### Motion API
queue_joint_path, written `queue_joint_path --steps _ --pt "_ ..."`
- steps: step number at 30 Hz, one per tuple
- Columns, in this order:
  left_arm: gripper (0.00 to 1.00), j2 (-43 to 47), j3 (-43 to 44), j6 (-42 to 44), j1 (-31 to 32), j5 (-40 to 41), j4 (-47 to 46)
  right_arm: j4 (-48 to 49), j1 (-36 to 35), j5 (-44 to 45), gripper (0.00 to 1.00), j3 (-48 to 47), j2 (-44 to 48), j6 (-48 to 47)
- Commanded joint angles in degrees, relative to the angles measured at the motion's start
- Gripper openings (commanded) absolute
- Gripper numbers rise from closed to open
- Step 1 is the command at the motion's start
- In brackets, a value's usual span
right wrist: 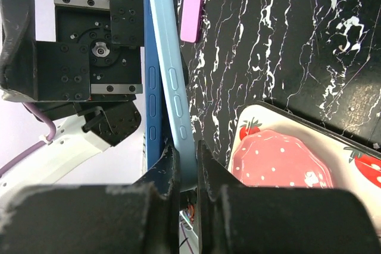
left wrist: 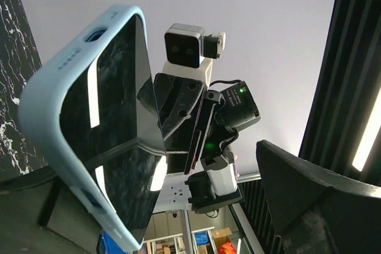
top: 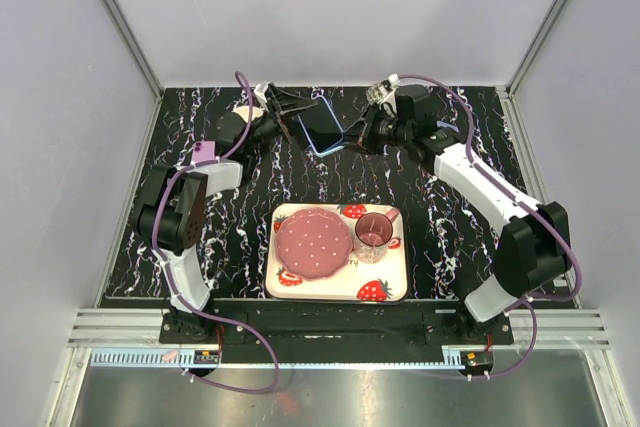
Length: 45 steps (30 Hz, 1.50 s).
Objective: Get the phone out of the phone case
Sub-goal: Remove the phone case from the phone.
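Observation:
The robot will next tilt the fingers of its right gripper downward, lower the phone case onto the clear tabletop beyond the tray below it and let go of the case.
The light sky-blue phone case (top: 322, 129) is held up off the table between both grippers at the back centre. My right gripper (top: 360, 135) is shut on it. In the right wrist view its fingertips (right wrist: 186, 150) pinch the case's edge (right wrist: 178, 96). The darker blue phone (right wrist: 152, 87) stands just left of the left finger, parted from the case at this end. In the left wrist view the case (left wrist: 47, 105) frames the dark screen (left wrist: 119, 99). My left gripper (top: 290, 115) is open around the phone. Its right finger (left wrist: 309, 206) stands well clear of it.
A lilac phone (top: 204, 152) lies on the black marbled table at the left and also shows in the right wrist view (right wrist: 193, 7). A strawberry tray (top: 400, 282) near the front holds a pink dotted plate (top: 313, 245) and a pink cup (top: 372, 235).

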State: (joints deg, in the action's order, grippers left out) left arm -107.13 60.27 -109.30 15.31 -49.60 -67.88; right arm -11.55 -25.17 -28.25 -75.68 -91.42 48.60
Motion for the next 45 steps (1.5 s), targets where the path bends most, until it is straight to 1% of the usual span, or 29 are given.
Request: queue_joint_path --steps 1,2,4,6,7,8,10,11,12,13,14,16,17,18,19,21,22,23,24,25,26,27,28,30,33,34,36,41,45 --pt "0.99 1.23 1.60 -0.39 -0.72 -1.81 -19.92 -2.26 3.46 9.37 0.00 -0.79 1.50 -3.69" --pt "0.97 0.96 1.87 -0.65 -0.29 -1.72 -20.10 -1.12 3.46 7.27 0.00 -0.35 1.16 -3.08" --pt "0.88 0.79 2.30 -1.27 -0.11 -1.29 -20.89 1.87 3.46 4.36 0.00 0.53 0.63 -1.67" --pt "0.76 0.52 2.40 -1.80 0.16 -0.67 -21.59 3.63 3.46 3.12 0.00 1.06 0.10 -0.96" --pt "0.58 0.35 2.48 -2.58 0.07 -0.41 -22.55 4.08 3.46 2.59 0.00 1.15 0.01 -0.88" --pt "0.52 0.17 2.66 -2.85 0.07 -0.32 -22.74 4.52 3.46 1.72 0.00 1.32 0.18 -0.79" --pt "0.44 -0.18 2.92 -3.12 0.16 -0.23 -23.00 5.48 3.46 1.01 0.00 1.94 0.54 -0.70" --pt "0.44 -0.44 3.01 -3.20 0.16 -0.23 -22.83 5.49 3.46 1.00 0.00 2.11 1.06 -0.79" --pt "0.47 -0.62 3.18 -3.20 0.16 -0.06 -22.83 5.40 3.46 1.09 0.00 2.72 1.59 -1.05" --pt "0.54 -0.80 3.80 -3.29 0.07 -0.05 -22.65 5.14 3.46 2.14 0.00 3.17 2.03 -1.05" --pt "0.72 -1.23 4.06 -3.21 -0.02 -0.40 -22.48 4.61 3.55 3.10 0.00 3.34 2.99 -1.31" --pt "0.86 -1.41 4.50 -2.51 -0.02 -0.58 -21.34 0.41 3.46 7.30 0.00 3.08 3.87 -3.24" --pt "0.96 -1.33 4.42 -1.81 -0.19 -1.28 -20.29 -1.18 3.46 9.16 0.00 2.91 4.75 -4.81" --pt "0.99 -1.06 4.16 -0.84 -0.37 -1.63 -19.06 -4.33 3.46 11.00 0.00 2.38 5.28 -5.61" --pt "0.99 -0.71 3.11 2.13 -0.63 -1.98 -15.22 -5.75 3.46 14.76 0.00 2.29 5.81 -6.40" --pt "0.99 1.22 1.70 6.62 -1.16 -2.78 -8.10 -9.17 3.46 18.13 0.00 2.12 7.13 -8.42" --pt "0.99 2.09 0.30 12.64 -1.33 -2.69 1.42 -10.32 3.46 21.19 0.00 2.03 7.48 -9.13" --pt "0.99 4.10 -0.06 16.36 -1.68 -2.34 7.35 -11.55 3.46 22.44 0.00 1.68 7.57 -10.27" --pt "0.99 5.25 0.02 20.75 -1.60 -1.82 20.81 -13.74 3.46 23.58 0.00 0.89 7.48 -10.89" --pt "0.99 6.40 1.07 30.10 -1.60 -0.94 27.90 -14.72 3.46 25.77 0.00 0.54 7.39 -11.33" --pt "0.99 8.76 1.95 34.89 -1.51 1.85 35.02 -15.60 3.55 26.75 0.00 -0.08 7.31 -12.29" --pt "0.99 9.83 4.13 39.20 -1.51 3.71 47.36 -17.17 3.46 27.80 0.00 -0.34 7.22 -12.82" --pt "0.99 11.93 4.76 45.51 -1.51 5.47 51.57 -17.71 3.11 30.42 0.00 -0.61 7.22 -13.26" --pt "0.99 13.78 5.12 49.42 -1.60 8.99 56.95 -20.42 2.41 33.42 0.00 -2.18 6.26 -15.28" --pt "0.99 15.81 4.94 50.49 -1.42 9.97 58.20 -24.47 -0.66 41.23 0.00 -6.13 2.66 -18.71" --pt "0.99 15.99 5.03 50.50 -1.42 9.97 58.47 -25.61 -1.98 45.26 0.00 -7.28 1.43 -19.59" --pt "0.99 16.08 5.12 50.58 -1.42 9.88 58.56 -27.20 -5.23 47.75 0.00 -10.27 -2.61 -21.96" --pt "0.99 15.81 5.56 50.50 -1.34 9.00 58.56 -27.91 -8.49 47.94 0.00 -14.58 -12.46 -25.13" --pt "0.99 15.99 6.08 51.46 -1.34 9.00 59.61 -26.77 -9.11 42.68 0.00 -15.90 -17.30 -27.41"
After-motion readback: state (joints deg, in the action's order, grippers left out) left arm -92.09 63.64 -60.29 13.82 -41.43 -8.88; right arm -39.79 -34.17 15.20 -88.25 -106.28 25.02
